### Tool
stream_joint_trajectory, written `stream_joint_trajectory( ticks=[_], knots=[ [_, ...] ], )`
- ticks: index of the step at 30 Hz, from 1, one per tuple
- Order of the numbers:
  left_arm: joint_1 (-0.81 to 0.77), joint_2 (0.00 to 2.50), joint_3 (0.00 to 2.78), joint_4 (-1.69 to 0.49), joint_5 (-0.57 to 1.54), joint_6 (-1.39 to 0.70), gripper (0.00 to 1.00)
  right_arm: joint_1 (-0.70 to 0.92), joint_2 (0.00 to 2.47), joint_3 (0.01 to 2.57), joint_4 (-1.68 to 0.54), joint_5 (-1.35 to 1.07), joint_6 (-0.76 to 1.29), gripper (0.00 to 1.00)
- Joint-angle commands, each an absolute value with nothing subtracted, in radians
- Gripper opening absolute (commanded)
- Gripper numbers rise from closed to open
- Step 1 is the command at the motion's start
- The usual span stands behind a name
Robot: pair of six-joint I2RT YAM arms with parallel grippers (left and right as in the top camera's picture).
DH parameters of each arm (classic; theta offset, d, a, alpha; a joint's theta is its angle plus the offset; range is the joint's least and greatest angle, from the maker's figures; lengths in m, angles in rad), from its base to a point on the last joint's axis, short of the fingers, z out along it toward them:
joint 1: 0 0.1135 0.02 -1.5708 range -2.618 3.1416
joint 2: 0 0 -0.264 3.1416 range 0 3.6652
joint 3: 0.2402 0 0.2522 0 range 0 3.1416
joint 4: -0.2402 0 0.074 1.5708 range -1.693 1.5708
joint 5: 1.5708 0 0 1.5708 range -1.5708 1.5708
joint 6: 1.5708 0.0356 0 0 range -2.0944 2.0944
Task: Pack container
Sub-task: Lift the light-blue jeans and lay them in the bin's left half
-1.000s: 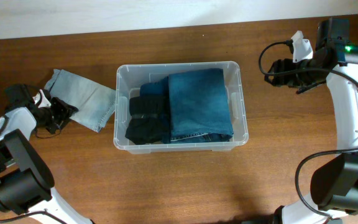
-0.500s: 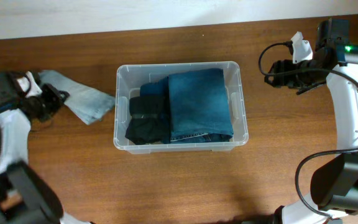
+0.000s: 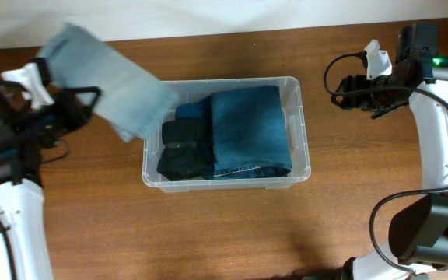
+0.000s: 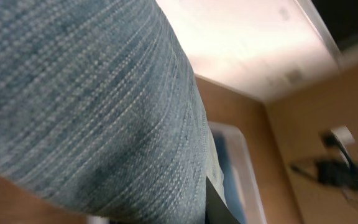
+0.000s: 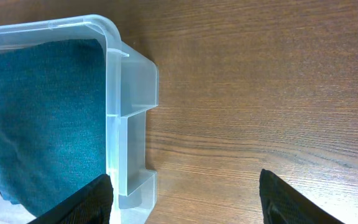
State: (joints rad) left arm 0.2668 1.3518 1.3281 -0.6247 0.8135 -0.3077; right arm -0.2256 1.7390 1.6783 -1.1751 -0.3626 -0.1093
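Observation:
Next I will swing my left gripper right in the overhead view over black clothes [image 3: 183, 152], descend and release the denim, since they lie uncovered below it beside the jeans [image 3: 249, 128].
The clear plastic container [image 3: 225, 180] sits mid-table and holds folded dark blue jeans [image 3: 249, 128] and black clothes [image 3: 183, 152]. My left gripper [image 3: 75, 109] is shut on a light blue denim piece [image 3: 103, 78], held raised to the left of the container, its end overhanging the container's left rim. The denim [image 4: 86, 106] covers about the left half of the left wrist view, and a jaw tip shows at the bottom. My right gripper [image 3: 347, 90] is open and empty, right of the container. In the right wrist view the container's edge [image 5: 132, 124] and the bare table show between the spread fingers, with the jeans further left.
The brown wooden table [image 3: 232, 233] carries the container. A white wall edge [image 3: 169, 15] runs along the back. Cables loop near the right arm [image 3: 442, 124].
My left gripper has lifted the light denim off the table and swung it up and right toward the container. The right arm has not moved.

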Motion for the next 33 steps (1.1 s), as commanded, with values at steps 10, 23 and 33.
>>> stream_joint_trajectory(
  ticks=[10,23,33],
  knots=[
    [-0.123,1.393,1.363,-0.838,0.836,0.093,0.01,-0.223,1.703,1.694,-1.183,-0.334,-0.115,0.68],
    [-0.148,1.588,1.363,-0.873,0.724,0.242,0.0,-0.223,1.703,1.694,-1.188,-0.327,-0.116,0.68],
    [-0.147,1.657,1.363,-0.826,0.522,0.241,0.01,-0.223,1.703,1.694,-1.19,-0.327,-0.116,0.68]
  ],
)
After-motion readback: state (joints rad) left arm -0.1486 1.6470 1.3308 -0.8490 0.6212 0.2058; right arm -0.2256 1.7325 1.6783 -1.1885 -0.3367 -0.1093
